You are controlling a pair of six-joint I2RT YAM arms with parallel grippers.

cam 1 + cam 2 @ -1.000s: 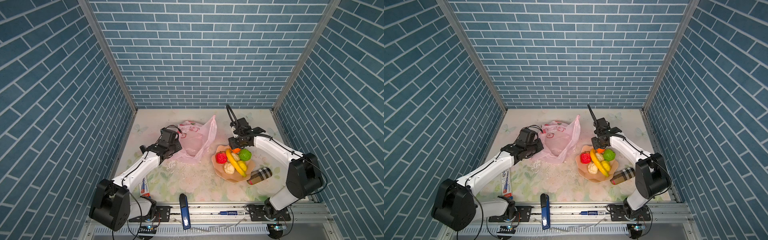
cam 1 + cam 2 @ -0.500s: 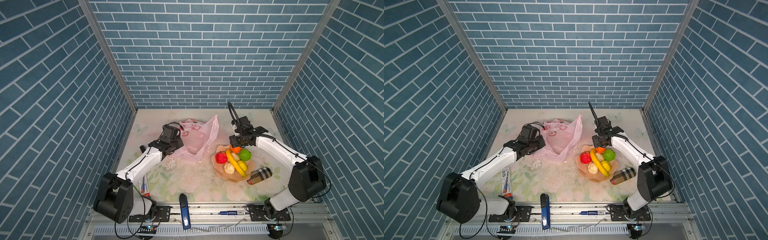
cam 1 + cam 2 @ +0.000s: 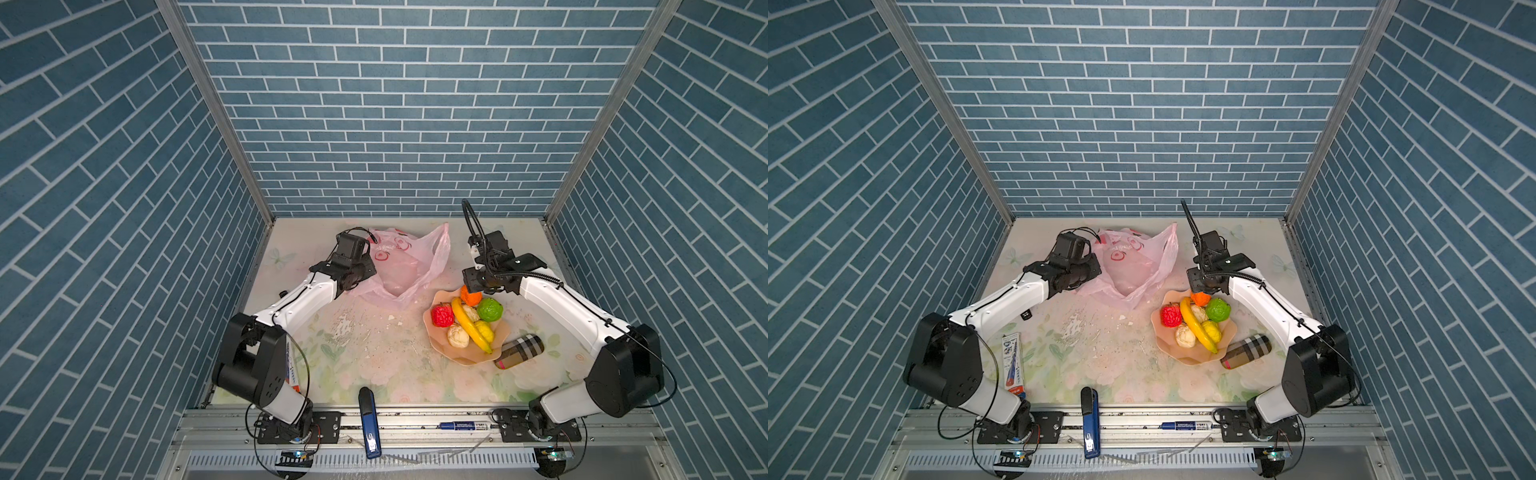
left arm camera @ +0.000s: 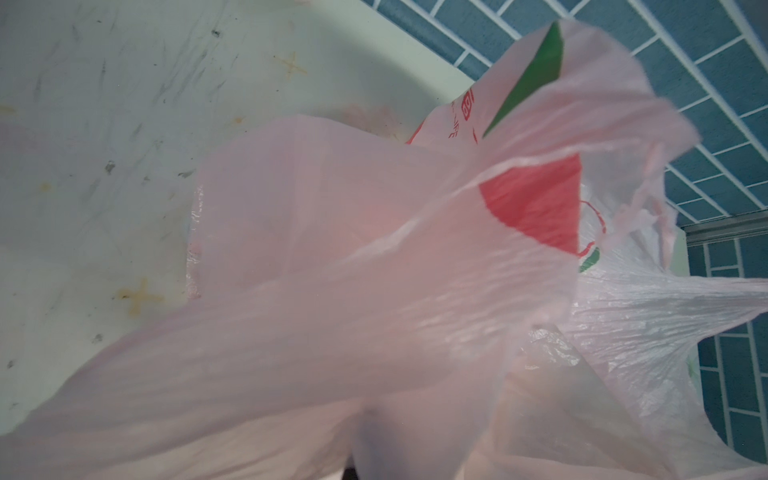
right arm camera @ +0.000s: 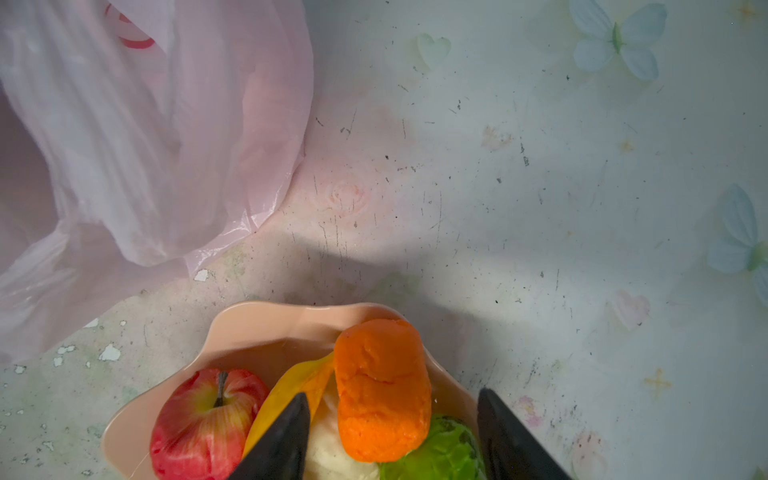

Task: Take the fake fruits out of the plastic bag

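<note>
The bag's edge moves outward toward the back wall's foot (image 3: 404, 220) next, and my left gripper then lets go of it, with the fruits on the plate (image 3: 467, 359).
The pink plastic bag (image 3: 401, 266) lies crumpled at the back left of the table in both top views, its handle (image 3: 1169, 237) sticking up. My left gripper (image 3: 360, 272) is shut on the bag's left edge, its fingers buried in the film (image 4: 374, 270). The fake fruits sit on a peach plate (image 3: 467, 359): a red apple (image 3: 441, 316), a banana (image 3: 469, 328), an orange one (image 5: 382, 390), a green one (image 3: 489, 309), a yellow one (image 3: 484, 331) and two cream ones (image 3: 457, 336). My right gripper (image 5: 392, 392) hangs open over the plate's far rim, astride the orange fruit with gaps on both sides.
A plaid cylinder (image 3: 519, 351) rests against the plate's near right side. A blue stapler (image 3: 369, 419) and a marker pen (image 3: 461, 424) lie at the front rail, and a toothpaste tube (image 3: 1011, 361) lies at front left. Brick walls enclose three sides.
My left gripper has moved toward the back wall, dragging the bag with it. The right gripper has hardly shifted and the fruits on the plate have stayed put.
</note>
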